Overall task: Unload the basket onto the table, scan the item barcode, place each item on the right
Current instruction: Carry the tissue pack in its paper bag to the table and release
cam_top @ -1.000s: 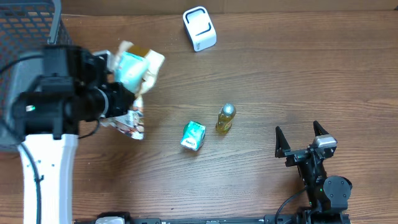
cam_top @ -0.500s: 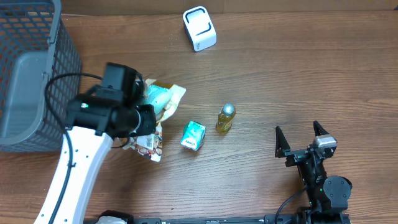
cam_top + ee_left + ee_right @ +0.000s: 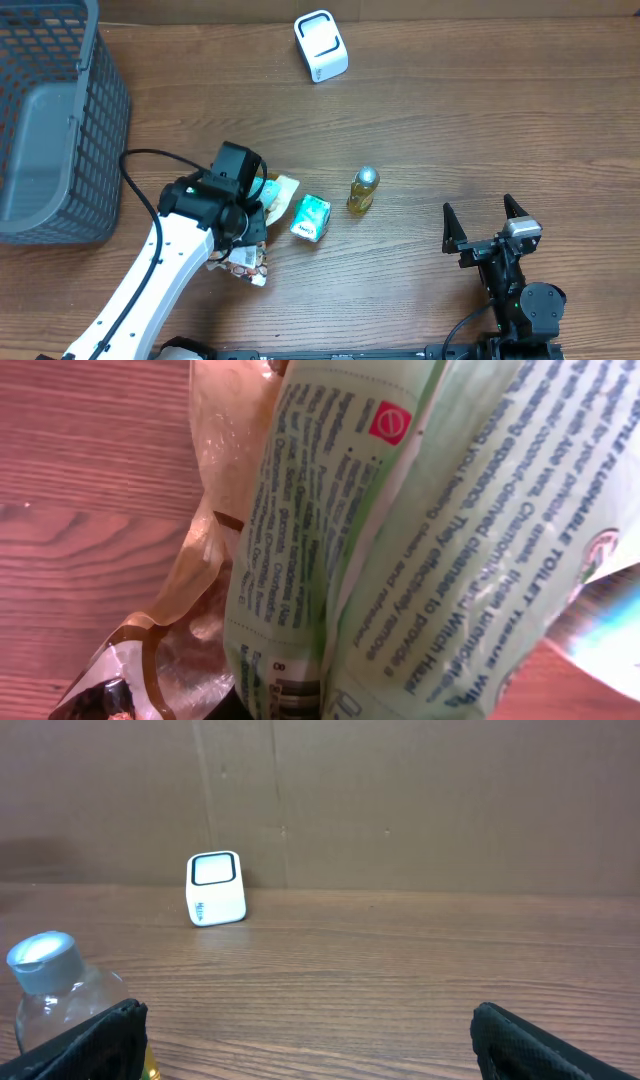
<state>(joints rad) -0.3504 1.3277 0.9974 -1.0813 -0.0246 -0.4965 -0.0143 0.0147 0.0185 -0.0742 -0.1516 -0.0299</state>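
Note:
The brown wrapper hangs along with the wipes packet, so my left gripper will next lower the packet to the table beside the green carton (image 3: 311, 217) and let it go.
My left gripper (image 3: 257, 197) is shut on a pale green wipes packet (image 3: 272, 189), just left of a small green carton (image 3: 311, 217). In the left wrist view the wipes packet (image 3: 430, 530) fills the frame and a barcode (image 3: 295, 695) shows at its lower edge. A crinkled clear-and-brown wrapper (image 3: 215, 470) hangs with it, and my own fingers are hidden. A white barcode scanner (image 3: 321, 45) stands at the back of the table, apart from both arms. My right gripper (image 3: 485, 222) stands open at the front right, holding nothing.
A grey mesh basket (image 3: 50, 120) sits at the far left. A small yellow bottle with a silver cap (image 3: 363, 189) stands right of the carton. A printed snack packet (image 3: 240, 262) hangs by my left arm. In the right wrist view the scanner (image 3: 216, 888) and bottle (image 3: 60, 990) show.
My left arm has swung away from the basket, rightward and toward the front, carrying the packets down beside the green carton. The right arm has not moved.

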